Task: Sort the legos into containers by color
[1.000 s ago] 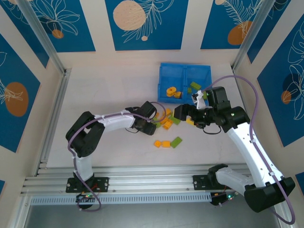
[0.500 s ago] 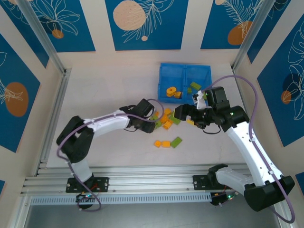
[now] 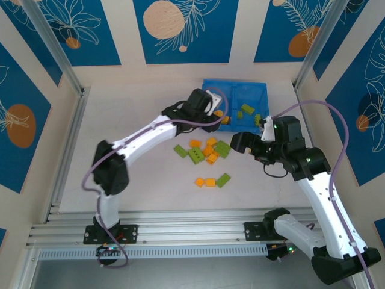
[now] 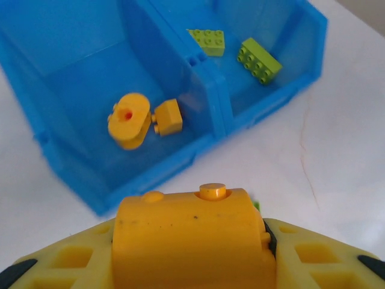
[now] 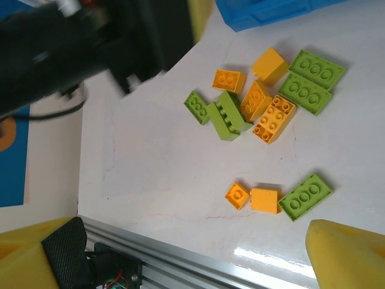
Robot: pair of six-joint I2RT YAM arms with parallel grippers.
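Observation:
My left gripper will next carry the orange lego outward over the blue tray's front edge and release it in the container with the orange legos, because its color matches theirs.
My left gripper [image 3: 218, 113] reaches over the front edge of the blue tray's [image 3: 234, 90] left container, shut on an orange lego [image 4: 192, 241]. Its yellow fingers [image 4: 66, 262] press the lego's two sides. That left container [image 4: 84, 102] holds a round orange lego [image 4: 129, 119] and a small orange brick [image 4: 168, 116]. Two green legos [image 4: 258, 59] lie in the right container. Loose orange and green legos [image 3: 207, 150] are piled mid-table, and three more [image 3: 210, 181] lie nearer me. My right gripper [image 3: 240, 143] hovers open to the right of the pile, with nothing between its fingers [image 5: 349, 256].
The left arm [image 5: 90, 42] stretches across the table left of the pile. An aluminium rail [image 5: 180, 259] runs along the near table edge. Walls with blue panels [image 3: 180, 30] enclose the table at the back and on both sides.
My left gripper rose from the pile and swung back to the tray's left container, carrying the orange lego. The right arm drew back slightly to the right, still open.

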